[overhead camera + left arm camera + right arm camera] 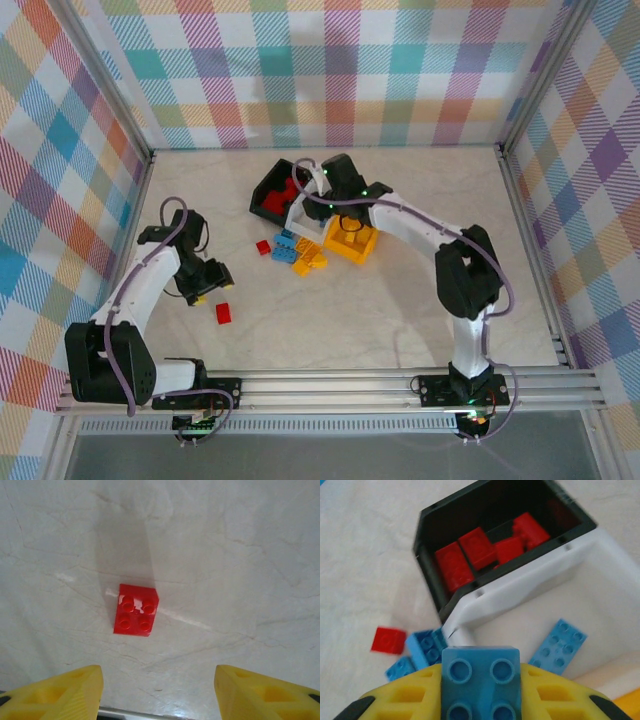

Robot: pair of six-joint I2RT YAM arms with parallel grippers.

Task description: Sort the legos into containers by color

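Observation:
The white container (520, 587) already holds blue, so my right gripper next moves down to release its blue lego on the container's bare bottom beside the flat one.
A red lego (135, 611) lies studs-up on the pale table, ahead of my left gripper (159, 695), which is open and apart from it; from above that lego (223, 313) sits just in front of the gripper (207, 288). My right gripper (481, 700) is shut on a blue lego (481, 677) above the near edge of the white container (520, 587), which holds a flat blue lego (557, 645). The black container (427, 520) behind it holds several red legos (470, 555). The yellow-orange container (352, 243) stands to the right of the white one (303, 215).
Loose legos lie in front of the containers: a red one (263, 247), blue ones (285, 247) and yellow ones (308, 258). An aluminium rail (330, 385) runs along the near edge, and checkered walls enclose the table on three sides.

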